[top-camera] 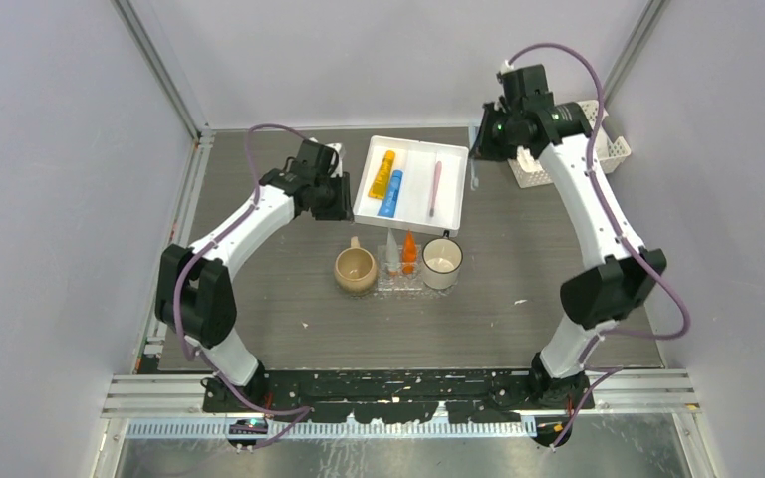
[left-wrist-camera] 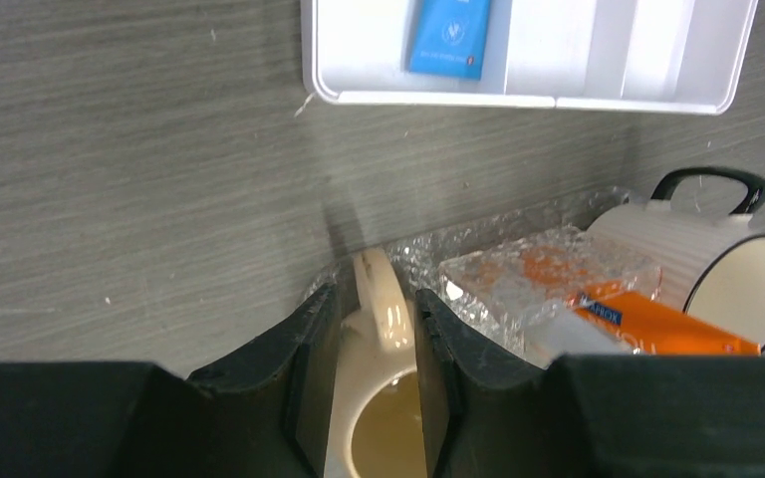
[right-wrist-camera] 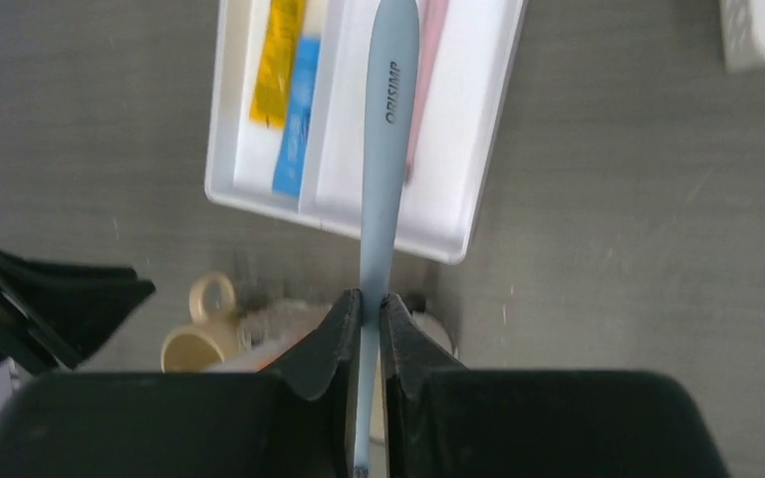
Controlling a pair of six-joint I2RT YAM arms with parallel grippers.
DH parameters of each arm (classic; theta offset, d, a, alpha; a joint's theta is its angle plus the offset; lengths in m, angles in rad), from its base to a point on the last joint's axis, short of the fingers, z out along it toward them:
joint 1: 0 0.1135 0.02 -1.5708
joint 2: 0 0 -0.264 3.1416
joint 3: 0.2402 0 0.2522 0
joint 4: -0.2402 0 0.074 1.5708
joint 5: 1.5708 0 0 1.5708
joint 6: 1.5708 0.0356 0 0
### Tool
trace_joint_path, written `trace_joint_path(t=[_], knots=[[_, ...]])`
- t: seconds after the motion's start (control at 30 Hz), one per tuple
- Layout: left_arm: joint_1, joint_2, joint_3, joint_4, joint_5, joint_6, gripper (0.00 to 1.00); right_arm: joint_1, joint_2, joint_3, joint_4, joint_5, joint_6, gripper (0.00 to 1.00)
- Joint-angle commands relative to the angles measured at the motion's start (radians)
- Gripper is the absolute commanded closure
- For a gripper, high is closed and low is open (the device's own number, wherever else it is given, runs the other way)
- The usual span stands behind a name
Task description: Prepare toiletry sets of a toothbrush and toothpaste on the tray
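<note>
My right gripper comes back over the white mug beside the clear tray (top-camera: 401, 284) next and brings the toothbrush's handle down inside, since the mug stands open and empty.
My right gripper (top-camera: 478, 149) is shut on a light blue toothbrush (right-wrist-camera: 388, 149) and holds it in the air just right of the white compartmented tray (top-camera: 453, 214). That tray holds a yellow toothpaste tube (top-camera: 382, 174), a blue toothpaste tube (top-camera: 390, 192) and a pink toothbrush (top-camera: 435, 187). The small clear tray (top-camera: 401, 284) lies between two mugs and carries an orange toothpaste tube (top-camera: 409, 252) beside a clear item I cannot identify. My left gripper (top-camera: 334, 194) is open and empty, left of the white tray; the left wrist view shows its fingers (left-wrist-camera: 314, 329) above the beige mug.
A beige mug (top-camera: 355, 269) stands left of the clear tray and a white mug (top-camera: 442, 262) stands right of it. A white slotted basket (top-camera: 613, 149) sits at the back right. Walls close in the table on both sides.
</note>
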Motion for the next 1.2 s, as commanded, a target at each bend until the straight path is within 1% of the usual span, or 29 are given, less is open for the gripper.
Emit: trace_joint_path(t=[0.0,0.1,0.17,0.27,0.37,0.43,0.53,0.67,1.07,1.13,1.17], knots=[[0.005,-0.111,-0.065,0.034,0.006,-0.014,0.66,0.065,-0.167,-0.256,-0.115,-0.034,0.054,0.99],[0.005,-0.155,-0.111,0.041,0.023,-0.021,0.66,0.11,-0.274,-0.402,-0.193,-0.027,0.05,0.99],[0.005,-0.175,-0.131,0.037,0.03,-0.021,0.66,0.126,-0.33,-0.471,-0.251,-0.027,0.048,0.99],[0.005,-0.197,-0.155,0.044,0.039,-0.025,0.66,0.142,-0.391,-0.512,-0.34,-0.034,0.04,0.99],[0.005,-0.207,-0.167,0.047,0.046,-0.025,0.65,0.142,-0.41,-0.524,-0.416,-0.116,0.018,0.99],[0.005,-0.21,-0.173,0.052,0.048,-0.024,0.65,0.148,-0.412,-0.532,-0.428,-0.156,0.014,0.99],[0.006,-0.205,-0.177,0.062,0.059,-0.026,0.65,0.172,-0.389,-0.539,-0.424,-0.201,0.027,0.99],[0.005,-0.197,-0.188,0.071,0.065,-0.025,0.65,0.204,-0.356,-0.569,-0.368,-0.264,0.053,0.99],[0.006,-0.175,-0.215,0.099,0.07,-0.024,0.65,0.222,-0.175,-0.554,-0.25,-0.278,0.065,0.98],[0.006,-0.176,-0.214,0.097,0.067,-0.022,0.65,0.221,-0.148,-0.56,-0.234,-0.293,0.061,0.95],[0.006,-0.175,-0.214,0.097,0.067,-0.02,0.65,0.221,-0.131,-0.561,-0.229,-0.294,0.057,0.91]])
